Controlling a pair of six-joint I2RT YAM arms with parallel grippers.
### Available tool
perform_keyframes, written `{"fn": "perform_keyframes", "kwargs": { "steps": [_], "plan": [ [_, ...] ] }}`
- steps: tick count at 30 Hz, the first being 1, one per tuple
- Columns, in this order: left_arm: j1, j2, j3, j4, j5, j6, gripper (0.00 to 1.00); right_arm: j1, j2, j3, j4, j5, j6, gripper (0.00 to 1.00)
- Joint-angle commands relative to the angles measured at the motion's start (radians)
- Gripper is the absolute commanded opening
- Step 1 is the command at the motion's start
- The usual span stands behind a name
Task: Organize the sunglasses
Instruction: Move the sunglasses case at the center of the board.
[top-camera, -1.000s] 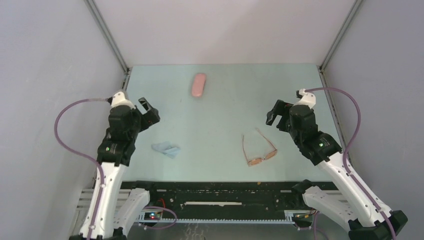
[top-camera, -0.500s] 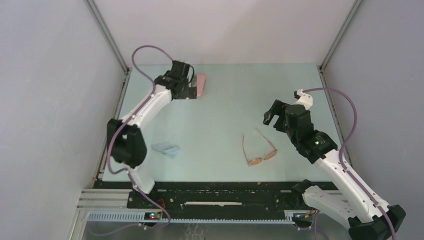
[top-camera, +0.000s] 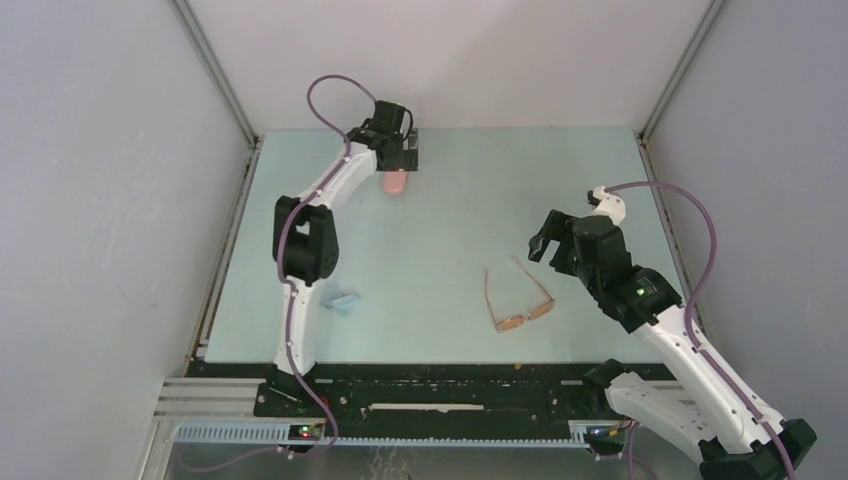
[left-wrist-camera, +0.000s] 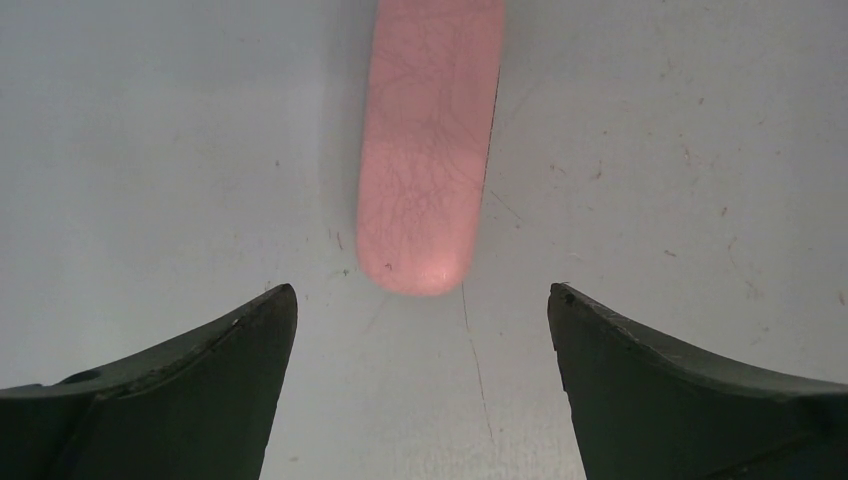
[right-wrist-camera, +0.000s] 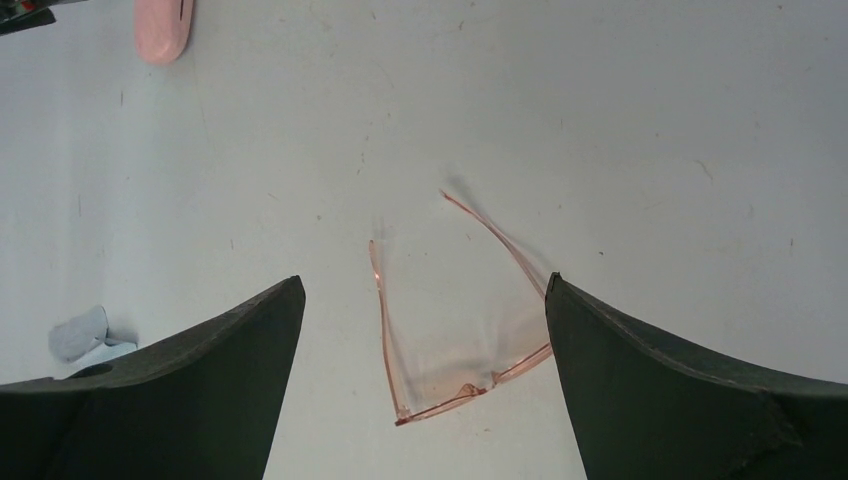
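Note:
Next, my left gripper lowers its fingers on either side of the pink case's near end, since that end lies just ahead of them.
The sunglasses (top-camera: 517, 300) lie on the table right of centre, with a thin orange-brown frame and both temple arms unfolded. In the right wrist view the sunglasses (right-wrist-camera: 455, 330) lie below and between my open fingers. My right gripper (top-camera: 541, 243) is open and empty, hovering just behind and to the right of them; it also shows in the right wrist view (right-wrist-camera: 423, 282). My left gripper (top-camera: 398, 168) is stretched to the far side of the table, open and empty above the pink case (top-camera: 396, 184). In the left wrist view the left gripper (left-wrist-camera: 420, 292) has its jaws wide, with the near end of the pink case (left-wrist-camera: 430, 150) just ahead of them.
A light blue cloth (top-camera: 343, 302) lies crumpled near the left front, beside the left arm's upright link; it also shows in the right wrist view (right-wrist-camera: 85, 335). The pink case (right-wrist-camera: 163, 30) shows far off in that view. Grey walls close in the table's sides and back.
The left arm swung from the near left out to the far side, over the pink case. The right gripper edged slightly left and nearer the sunglasses. The sunglasses, case and cloth stayed put.

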Motion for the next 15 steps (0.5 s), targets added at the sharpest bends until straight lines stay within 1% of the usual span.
{"fn": "perform_keyframes", "kwargs": {
  "steps": [1,4,11,15],
  "plan": [
    [0.022,0.055,0.106,0.009,0.036,0.006,1.0,0.008,-0.014,-0.002,-0.021,-0.005,-0.008,1.0],
    [0.033,0.086,0.126,0.024,0.066,-0.002,1.0,0.009,-0.007,-0.002,-0.016,-0.011,-0.006,1.0],
    [0.078,0.209,0.246,-0.017,0.177,-0.086,1.0,0.008,0.018,0.002,0.002,-0.019,-0.012,1.0],
    [0.096,0.245,0.295,-0.037,0.225,-0.097,1.0,0.009,0.031,0.012,-0.013,-0.019,0.001,1.0]
  ]
}}
